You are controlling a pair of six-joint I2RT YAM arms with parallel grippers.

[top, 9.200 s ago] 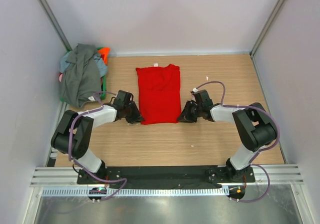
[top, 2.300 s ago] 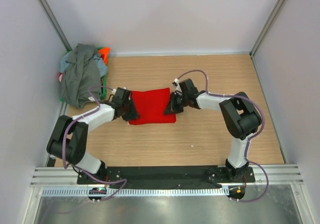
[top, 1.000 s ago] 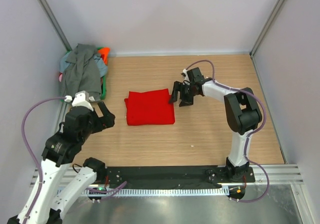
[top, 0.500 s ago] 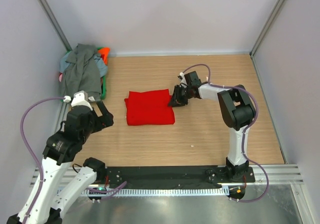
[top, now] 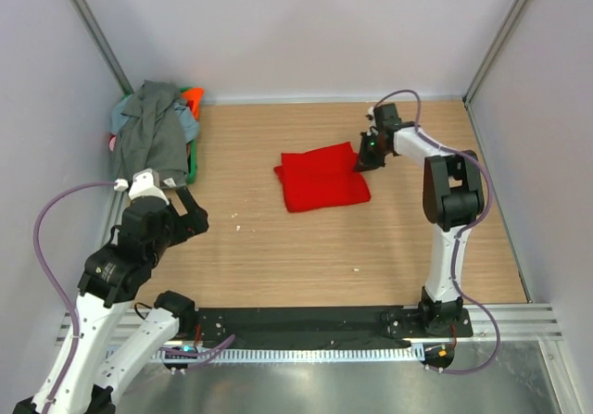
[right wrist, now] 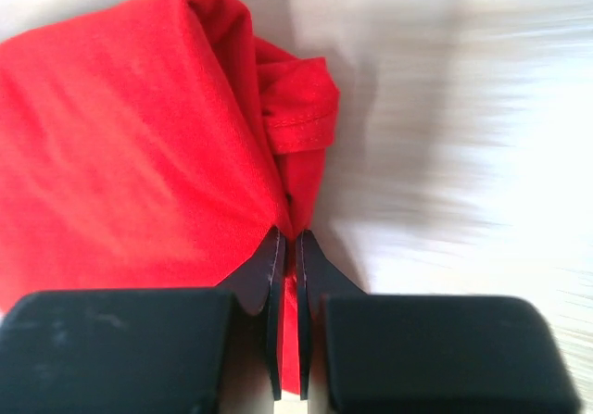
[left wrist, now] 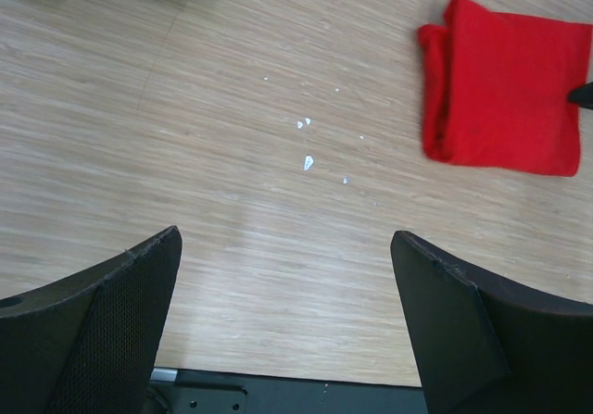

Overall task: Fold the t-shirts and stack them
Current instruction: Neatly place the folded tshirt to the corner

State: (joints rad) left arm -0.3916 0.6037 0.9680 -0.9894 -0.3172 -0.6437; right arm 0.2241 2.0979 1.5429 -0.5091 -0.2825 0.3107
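My right gripper needs to pull the red t-shirt outward and toward the right in the top view, to the table's bare far corner (top: 445, 120), and then release it, because the t-shirt is folded.
A folded red t-shirt (top: 322, 179) lies on the wooden table right of centre, also in the left wrist view (left wrist: 505, 94) at the upper right. My right gripper (top: 364, 157) is shut on its right edge; the right wrist view shows red t-shirt cloth (right wrist: 139, 155) pinched between the closed fingers (right wrist: 289, 247). A heap of other t-shirts, dark grey (top: 148, 141) on top with orange (top: 193, 96) and light blue showing, sits at the far left corner. My left gripper (top: 185, 212) hangs open above the table's left side, nothing between its fingers (left wrist: 111, 312).
Small white specks (left wrist: 307, 159) lie on the wood left of the red shirt. A green bin edge (top: 192, 167) shows beside the heap. Grey walls close the table on the left, back and right. The black base rail (top: 306, 319) runs along the near edge.
My right gripper has shut on the red t-shirt's right edge and dragged it to the right and slightly back. The left arm has risen and moved to the left, its gripper now open.
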